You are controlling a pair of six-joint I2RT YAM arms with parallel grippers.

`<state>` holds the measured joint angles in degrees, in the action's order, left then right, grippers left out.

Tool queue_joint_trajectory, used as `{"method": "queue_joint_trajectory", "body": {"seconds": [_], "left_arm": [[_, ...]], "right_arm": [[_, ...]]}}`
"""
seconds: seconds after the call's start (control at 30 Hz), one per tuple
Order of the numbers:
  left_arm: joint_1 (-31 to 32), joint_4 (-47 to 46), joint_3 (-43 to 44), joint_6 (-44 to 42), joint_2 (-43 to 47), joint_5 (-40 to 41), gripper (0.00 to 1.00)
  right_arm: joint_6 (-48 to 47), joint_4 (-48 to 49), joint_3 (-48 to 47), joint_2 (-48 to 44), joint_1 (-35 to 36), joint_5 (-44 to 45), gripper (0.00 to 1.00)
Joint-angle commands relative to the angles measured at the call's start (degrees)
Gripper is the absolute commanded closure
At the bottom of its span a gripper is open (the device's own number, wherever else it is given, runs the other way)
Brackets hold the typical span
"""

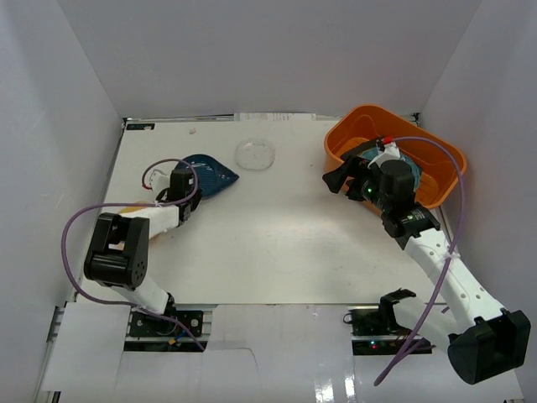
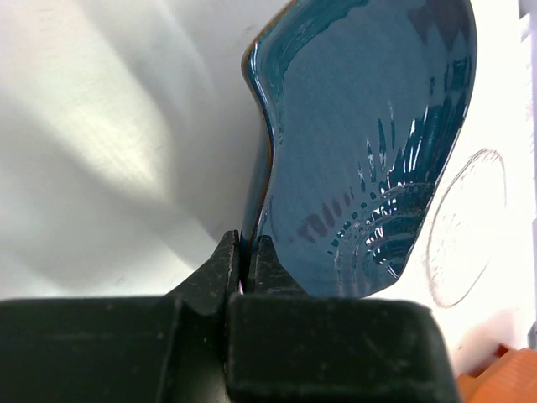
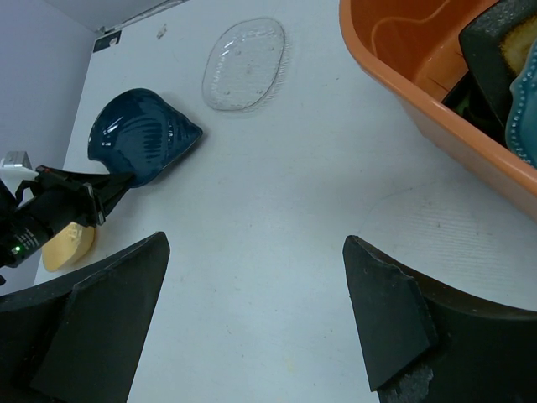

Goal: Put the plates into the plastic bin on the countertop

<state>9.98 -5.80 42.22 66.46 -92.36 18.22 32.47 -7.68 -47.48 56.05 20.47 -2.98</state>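
My left gripper is pinching the plate's near edge, so my right gripper should go to the left in the top view toward the dark-blue plate's free rim (image 1: 204,157) (image 3: 144,91) opposite my left gripper.
My left gripper (image 1: 191,186) is shut on the rim of the dark-blue leaf-shaped plate (image 1: 211,174) at the left of the white countertop (image 1: 277,243). In the left wrist view its jaws (image 2: 248,256) pinch the plate's edge (image 2: 361,143). The plate also shows in the right wrist view (image 3: 138,134). The orange plastic bin (image 1: 436,180) stands at the back right and holds a teal plate (image 3: 524,109) and a dark one (image 3: 491,50). My right gripper (image 1: 342,179) is open and empty just left of the bin, above bare countertop (image 3: 252,277).
A clear glass dish (image 1: 256,154) lies at the back middle of the countertop, right of the blue plate. A small yellow plate (image 3: 69,245) lies by the left arm, mostly hidden in the top view. White walls close in on three sides.
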Motion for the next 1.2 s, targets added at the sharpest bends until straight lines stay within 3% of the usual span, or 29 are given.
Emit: {"method": "queue_joint_trajectory", "body": {"seconds": [0.0,0.2,0.37,0.57,0.77,0.93,1.03,1.1,1.13,1.17], "left_arm": [[0.0,9.2,-3.8,-5.7,7.1,4.6,1.00],[0.0,10.7,-5.0,-14.1,24.0,0.1,1.00],[0.0,12.9,-4.5,-19.6,35.9,-13.9,1.00],[0.2,15.6,-5.4,-23.0,40.1,-40.1,1.00],[0.3,16.8,-8.6,-23.4,43.9,-52.1,1.00],[0.4,16.6,-8.6,-24.4,45.8,-57.6,1.00],[0.4,16.7,-8.5,-25.5,46.1,-60.8,1.00],[0.4,16.7,-8.6,-26.6,46.1,-61.7,1.00],[0.4,17.2,-8.7,-27.2,46.0,-62.1,1.00],[0.4,17.8,-8.6,-27.7,45.8,-62.0,1.00]], "right_arm": [[-1.8,1.1,-4.0,1.3,1.9,-1.1,0.09],[-8.8,-5.1,-11.5,9.1,10.5,-7.0,0.09],[-12.6,-6.8,-14.1,14.4,16.6,-9.8,0.09],[-15.0,-8.8,-17.6,19.9,21.5,-7.8,0.10],[-14.5,-7.3,-19.2,23.1,23.2,-8.5,0.10],[-12.8,-4.6,-17.3,26.2,23.8,-7.2,0.10],[-10.9,-2.1,-16.5,27.1,24.0,-7.5,0.02],[-9.9,-1.1,-16.7,27.4,24.2,-7.7,0.20],[-9.4,-0.6,-16.8,27.7,24.3,-7.7,0.46],[-8.8,1.0,-16.5,27.6,24.2,-7.7,0.58]]}}
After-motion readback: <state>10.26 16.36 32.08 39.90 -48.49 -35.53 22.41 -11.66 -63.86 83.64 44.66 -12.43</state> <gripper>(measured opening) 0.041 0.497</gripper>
